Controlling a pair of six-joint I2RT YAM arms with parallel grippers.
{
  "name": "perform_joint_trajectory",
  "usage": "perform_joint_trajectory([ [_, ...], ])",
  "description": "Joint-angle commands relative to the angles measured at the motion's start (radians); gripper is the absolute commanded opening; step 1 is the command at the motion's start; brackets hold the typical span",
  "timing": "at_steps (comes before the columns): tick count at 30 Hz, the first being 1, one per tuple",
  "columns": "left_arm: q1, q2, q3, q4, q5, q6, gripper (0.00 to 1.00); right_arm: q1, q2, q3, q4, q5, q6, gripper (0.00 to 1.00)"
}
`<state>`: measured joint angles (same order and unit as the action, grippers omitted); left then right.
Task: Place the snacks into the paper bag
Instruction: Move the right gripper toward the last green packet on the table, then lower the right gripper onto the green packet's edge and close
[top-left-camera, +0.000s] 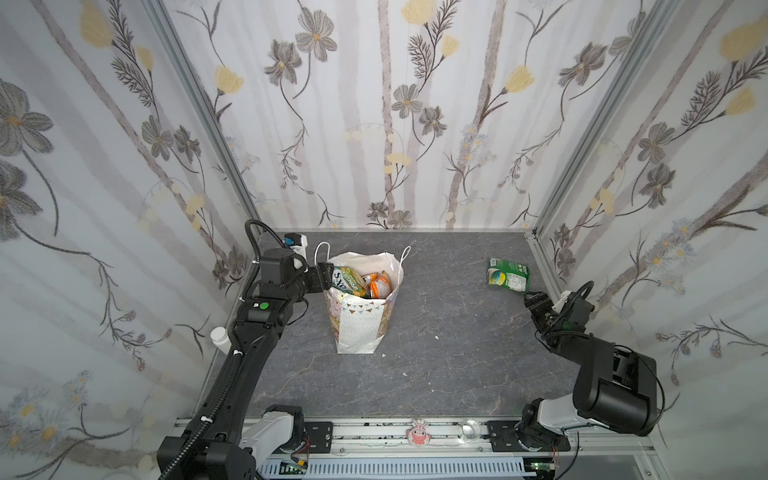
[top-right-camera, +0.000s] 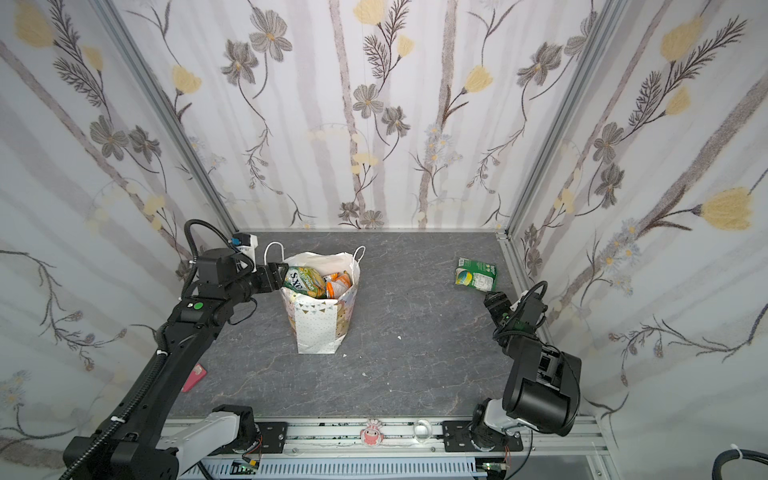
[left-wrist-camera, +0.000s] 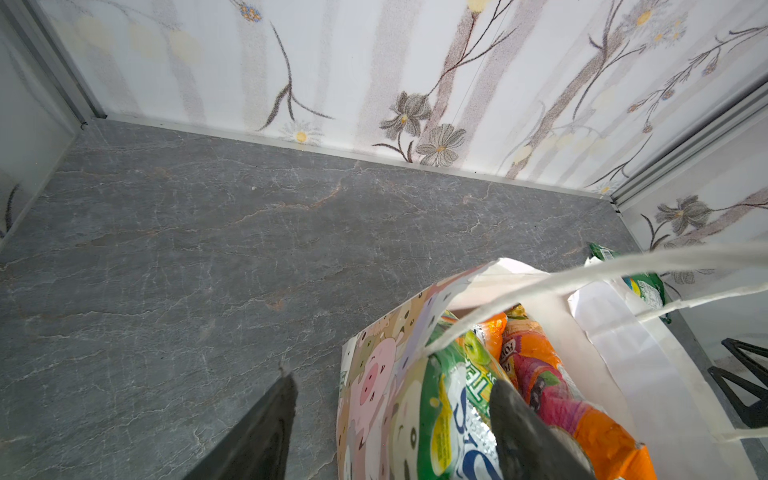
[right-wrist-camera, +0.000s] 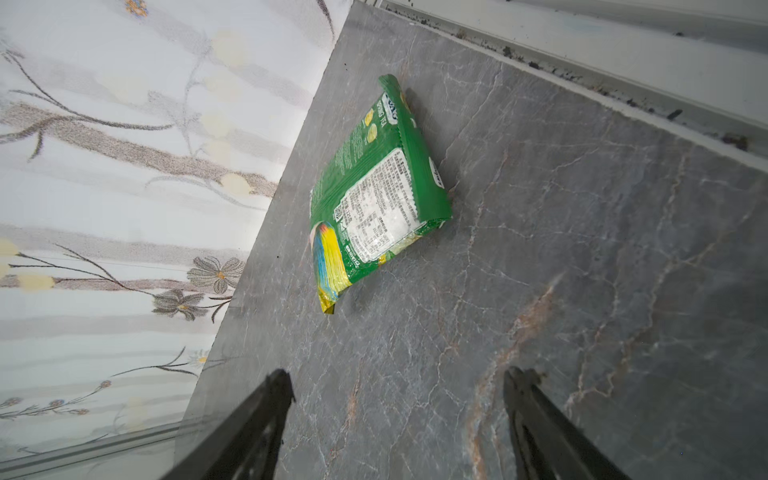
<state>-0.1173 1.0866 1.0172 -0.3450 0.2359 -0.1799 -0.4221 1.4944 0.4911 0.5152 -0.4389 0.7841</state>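
Note:
I need to move my right gripper outward and down next, onto the green packet's near corner by the metal bar (top-right-camera: 492, 288) (right-wrist-camera: 436, 212), because that corner is closest to my open fingers.
The white paper bag (top-left-camera: 359, 328) (top-right-camera: 316, 328) (left-wrist-camera: 623, 353) stands upright left of the table's middle. It holds several snacks: a green FOX'S packet (top-left-camera: 351, 280) (top-right-camera: 305, 280) (left-wrist-camera: 453, 415) on top and orange packets (top-left-camera: 380, 286) (left-wrist-camera: 540, 357) beside it. My left gripper (top-left-camera: 330, 276) (top-right-camera: 282, 274) (left-wrist-camera: 392, 380) is open at the bag's left rim. One finger is outside the wall and apart from it, the other rests over the FOX'S packet. A green packet (top-left-camera: 509, 274) (top-right-camera: 476, 274) (right-wrist-camera: 374, 195) lies flat at the far right. My right gripper (top-left-camera: 532, 299) (top-right-camera: 492, 299) (right-wrist-camera: 401, 374) hangs open and empty just short of it.
The right wall and its metal rail run close to the right of the green packet. A white bottle (top-left-camera: 220, 338) sits at the table's left edge and a pink object (top-right-camera: 194, 376) lies under the left arm. A small clear dish (top-left-camera: 471, 430) rests on the front rail.

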Motion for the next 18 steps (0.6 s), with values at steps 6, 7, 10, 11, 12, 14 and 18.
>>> perform_joint_trajectory([
  [6,-0.001,0.006,0.016,-0.004,0.017,0.006,0.74,-0.009,0.21,0.118,0.066,-0.057,-0.021,0.82],
  [7,-0.001,0.006,0.017,-0.006,0.017,0.006,0.74,-0.009,0.228,0.124,0.076,-0.058,-0.016,0.82],
  [10,-0.001,0.003,0.015,-0.004,0.015,0.006,0.74,-0.009,0.282,0.136,0.105,-0.061,0.001,0.82],
  [11,-0.001,0.003,0.014,-0.003,0.015,0.006,0.75,-0.01,0.299,0.14,0.113,-0.065,0.004,0.82],
  [12,-0.001,0.003,0.012,-0.001,0.017,0.006,0.75,-0.01,0.319,0.146,0.122,-0.072,0.008,0.82],
  [14,-0.001,0.013,0.014,-0.005,0.017,0.009,0.75,-0.01,0.349,0.147,0.143,-0.076,0.016,0.83],
  [18,-0.002,0.029,0.022,-0.017,0.014,0.01,0.74,-0.01,0.398,0.14,0.196,-0.079,0.04,0.84],
])
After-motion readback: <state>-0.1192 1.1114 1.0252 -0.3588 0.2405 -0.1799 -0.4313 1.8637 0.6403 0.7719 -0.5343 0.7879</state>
